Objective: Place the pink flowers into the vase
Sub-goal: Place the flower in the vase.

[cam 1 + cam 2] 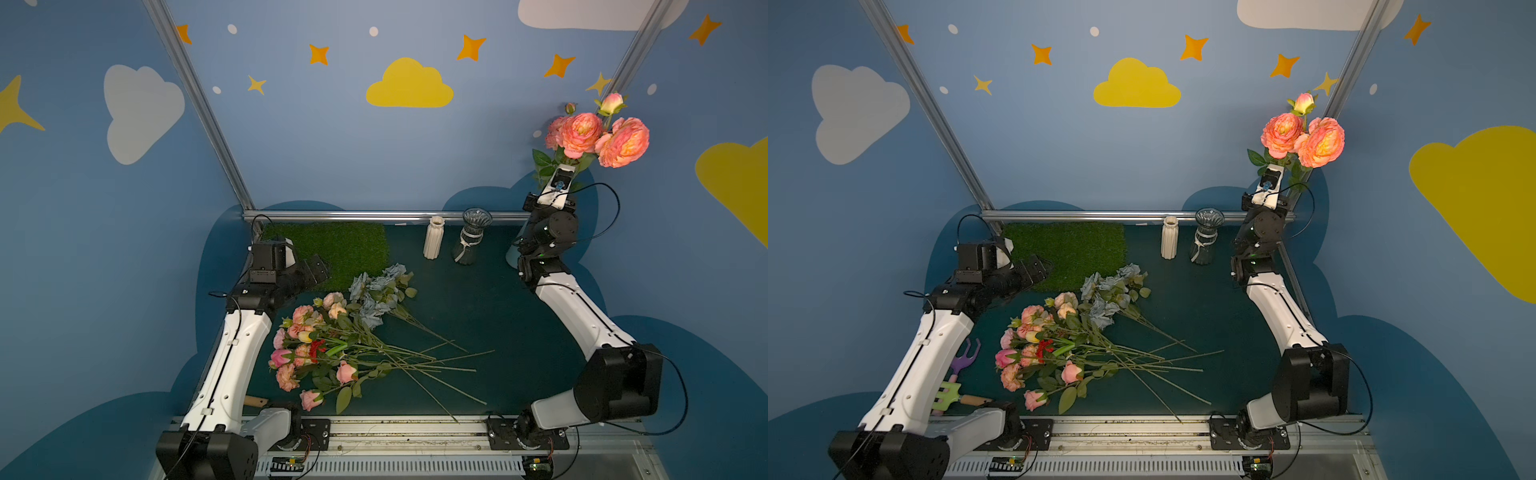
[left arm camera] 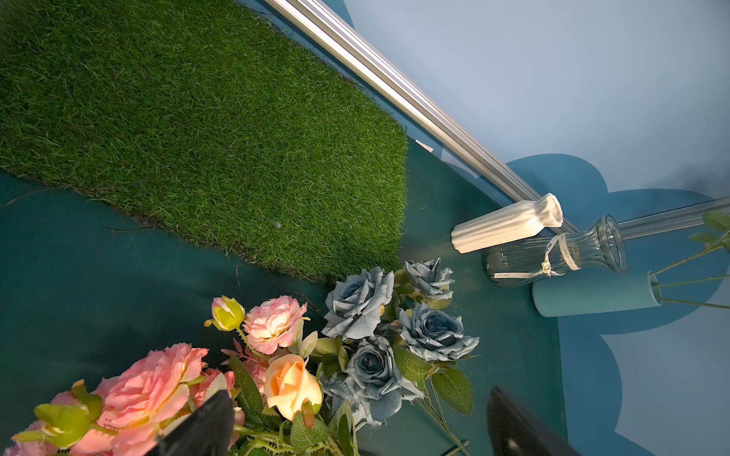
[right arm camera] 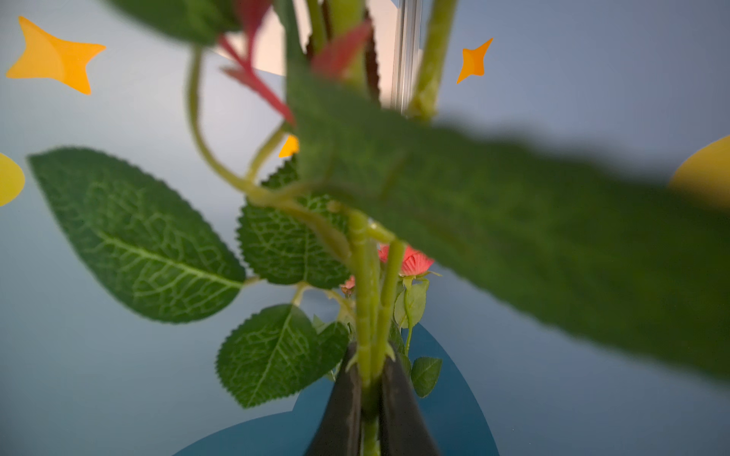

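Observation:
The blooms are still high above the vase, so the right gripper should next move down toward the opening of the teal vase [image 1: 512, 254] and let go of the green stems there.
My right gripper [image 1: 568, 165] [image 1: 1277, 167] [image 3: 371, 355] is raised at the back right, shut on the green stems of a pink flower bunch [image 1: 598, 137] [image 1: 1304, 137]. The blooms stand above the gripper. In the left wrist view thin stems run into the mouth of a teal vase [image 2: 592, 294]. In a top view the right arm hides most of that teal vase [image 1: 512, 254]. More pink flowers [image 1: 307, 345] [image 1: 1034, 345] [image 2: 150, 395] lie in a pile on the table at front left. My left gripper [image 1: 313, 270] [image 1: 1034, 268] [image 2: 359, 430] hovers open just behind the pile, holding nothing.
A white ribbed vase [image 1: 433, 239] [image 2: 509, 227] and a glass vase [image 1: 471, 241] [image 2: 553, 256] stand at the back. Grey-blue roses [image 1: 374, 291] [image 2: 395, 323] and a red carnation [image 1: 318, 347] lie with the pile. There is a grass mat [image 1: 345, 249] at back left and garden tools [image 1: 955, 382] at the left edge.

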Motion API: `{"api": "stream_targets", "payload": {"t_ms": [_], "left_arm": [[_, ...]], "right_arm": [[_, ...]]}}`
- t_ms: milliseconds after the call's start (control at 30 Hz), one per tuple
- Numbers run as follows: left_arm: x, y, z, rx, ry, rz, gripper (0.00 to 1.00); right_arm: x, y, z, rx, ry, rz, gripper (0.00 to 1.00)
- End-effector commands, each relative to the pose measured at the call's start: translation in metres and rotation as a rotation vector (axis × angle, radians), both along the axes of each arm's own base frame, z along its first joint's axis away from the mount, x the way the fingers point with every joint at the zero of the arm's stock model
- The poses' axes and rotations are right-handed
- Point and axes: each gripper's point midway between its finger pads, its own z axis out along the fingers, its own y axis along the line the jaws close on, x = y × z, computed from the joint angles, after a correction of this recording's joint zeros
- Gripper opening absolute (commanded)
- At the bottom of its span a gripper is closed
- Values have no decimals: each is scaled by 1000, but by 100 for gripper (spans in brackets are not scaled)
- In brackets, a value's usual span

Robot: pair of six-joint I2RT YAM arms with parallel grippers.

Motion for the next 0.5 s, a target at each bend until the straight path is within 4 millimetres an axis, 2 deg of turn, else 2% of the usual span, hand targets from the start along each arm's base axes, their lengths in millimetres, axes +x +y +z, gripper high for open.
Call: {"api": "stream_targets", "payload": {"t_ms": [0,300,333,467], "left_arm": [[-1,-1,0,-9,-8,-6,100],[-2,1,-1,5,0,-2,100],[-2,1,-2,4,2,-2,100],[-2,1,-2,8,3,2,100]], "right_arm": [[8,-11,-18,41,4,-51,0],[59,-44,-96,150,162,-168,0],[63,-49,-103,168,184,-173,2],[77,-61,-124,214,279,-165,26]]}}
